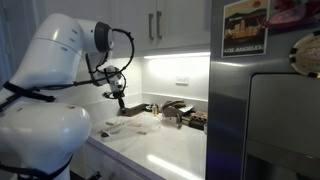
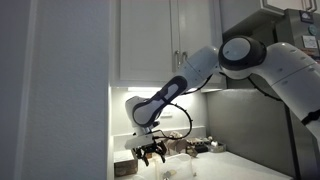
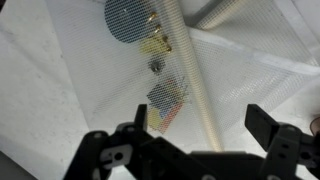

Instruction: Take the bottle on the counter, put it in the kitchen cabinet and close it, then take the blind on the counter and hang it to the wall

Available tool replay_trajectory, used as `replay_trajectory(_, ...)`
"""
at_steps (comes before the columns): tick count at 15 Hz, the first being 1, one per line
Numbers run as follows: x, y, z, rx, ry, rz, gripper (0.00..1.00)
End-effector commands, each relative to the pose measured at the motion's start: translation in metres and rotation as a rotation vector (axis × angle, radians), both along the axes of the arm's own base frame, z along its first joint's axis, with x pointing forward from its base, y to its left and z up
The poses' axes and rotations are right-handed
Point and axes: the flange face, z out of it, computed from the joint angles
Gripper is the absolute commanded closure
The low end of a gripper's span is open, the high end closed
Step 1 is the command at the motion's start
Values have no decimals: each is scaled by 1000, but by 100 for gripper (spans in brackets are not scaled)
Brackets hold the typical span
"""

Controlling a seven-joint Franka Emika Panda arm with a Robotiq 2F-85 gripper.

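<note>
I will lower my gripper until its spread fingers straddle the blind's pale piece (image 3: 206, 116), since that narrow piece lies below my gripper and runs between them.
The blind (image 3: 90, 70) fills the wrist view as pale, semi-translucent mesh with a thin pale rod (image 3: 190, 80) running down it. It lies on the white counter (image 1: 170, 155) as a floppy bundle (image 1: 132, 127). My gripper (image 3: 203, 135) is open and empty, with its fingers spread just above the blind. It hangs over the bundle in both exterior views (image 1: 120, 100) (image 2: 152, 153). The kitchen cabinet (image 1: 150, 25) (image 2: 170, 40) above has its doors shut. The wall with the outlet plate (image 1: 182, 82) is behind. I can make out a small bottle on the counter by the back wall.
Dark grey items (image 1: 178, 115) sit on the counter by the wall, next to the blind. A steel fridge (image 1: 265, 110) stands beside the counter. A white side panel (image 2: 55, 90) blocks one side of an exterior view.
</note>
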Motion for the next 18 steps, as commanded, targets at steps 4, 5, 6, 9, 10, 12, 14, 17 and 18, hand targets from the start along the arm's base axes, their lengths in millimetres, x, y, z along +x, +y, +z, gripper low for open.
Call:
replay_trajectory(4, 16, -2, -18, -35, 55, -18, 0)
replay_trajectory(5, 17, -3, -20, -37, 55, -19, 0)
replay_trajectory(6, 19, -4, -23, -38, 56, -21, 0)
replay_trajectory(9, 24, -7, -28, -44, 53, -25, 0)
replay_trajectory(10, 26, -8, -30, -47, 54, -27, 0)
replay_trajectory(12, 29, -9, -34, -55, 57, -30, 0)
replay_trajectory(14, 31, -11, -39, -58, 60, -34, 0)
replay_trajectory(17, 33, -11, -45, -58, 67, -34, 0)
replay_trajectory(18, 33, -11, -47, -59, 68, -34, 0)
